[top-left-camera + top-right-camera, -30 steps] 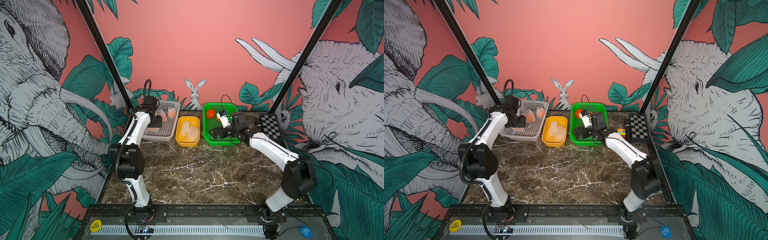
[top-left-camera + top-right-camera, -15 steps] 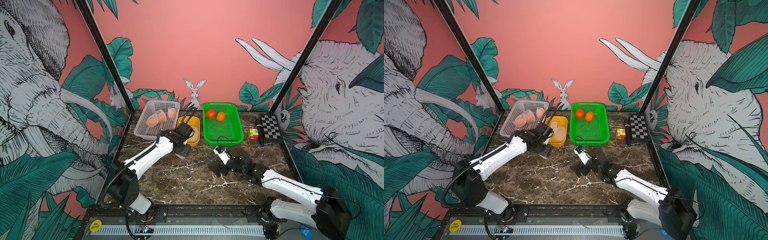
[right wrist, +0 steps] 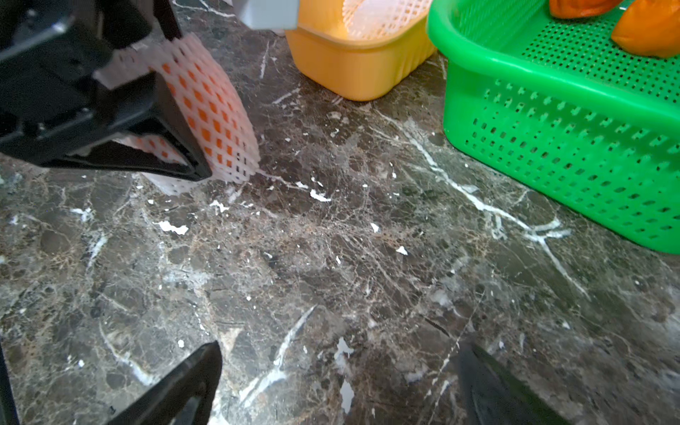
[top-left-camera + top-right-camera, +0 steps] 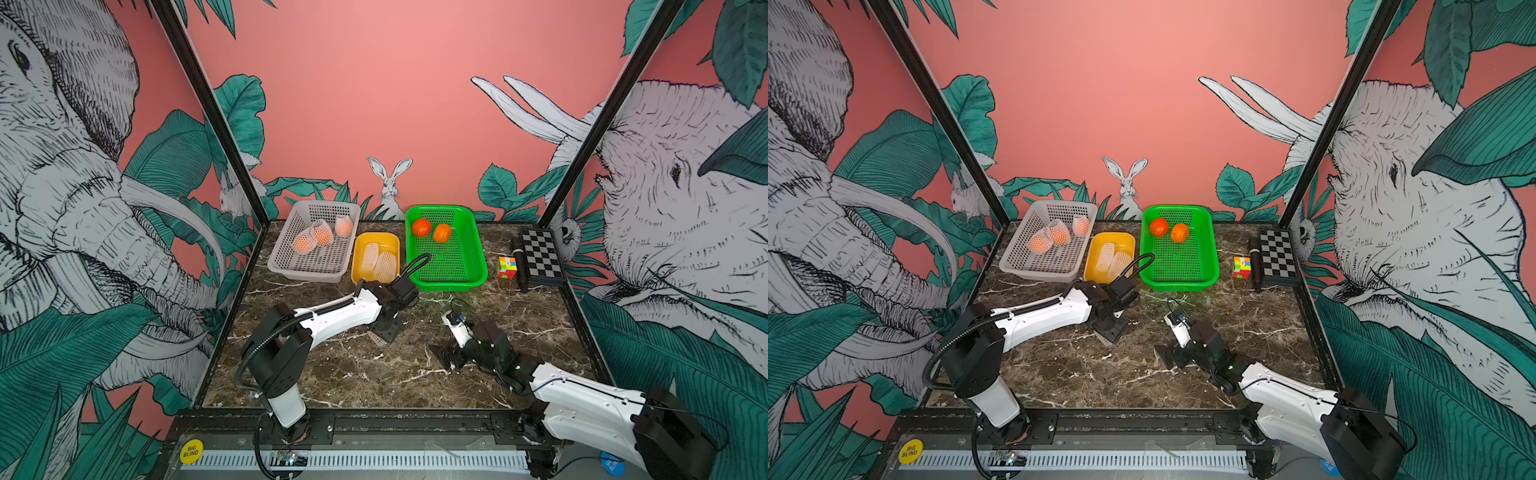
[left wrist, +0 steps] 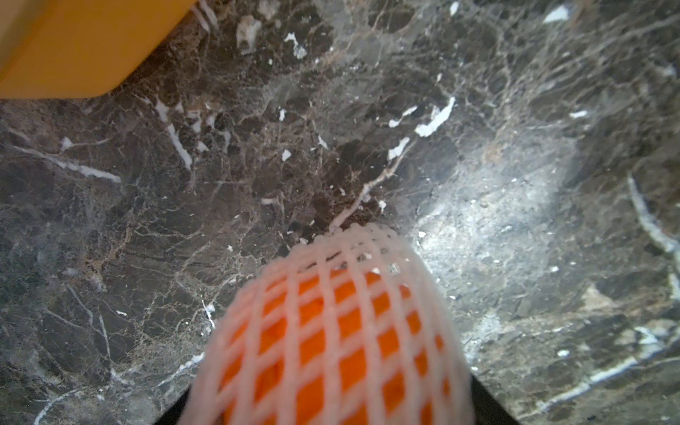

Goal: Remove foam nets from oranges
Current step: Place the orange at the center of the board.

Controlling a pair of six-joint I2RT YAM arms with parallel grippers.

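Note:
The left gripper will next go down, moving slightly back, and let go of the netted orange on the bare marble, because that clear patch is just below the orange.
My left gripper [image 4: 384, 333] is shut on a netted orange [image 3: 209, 110], holding it down at the marble table in the middle; in the left wrist view the white foam net [image 5: 331, 323] over the orange fills the space between the jaws. My right gripper [image 4: 444, 356] stands open just to its right, low over the table, with nothing between its fingertips [image 3: 206, 362]. Three more netted oranges [image 4: 321, 233] lie in the white basket [image 4: 307, 272]. Two bare oranges [image 4: 421, 227] sit in the green basket [image 4: 453, 282]. Two empty foam nets [image 4: 384, 267] lie in the yellow tub [image 4: 374, 239].
At the back right are a multicoloured puzzle cube [image 4: 507, 267], a black cylinder [image 4: 519, 266] and a chessboard [image 4: 541, 258]. The three containers line the back of the table. Black frame posts rise at both rear corners.
Both arms have come forward from the baskets to the table's middle. The left one brought a netted orange out of the white basket; the right left the green basket with nothing in it.

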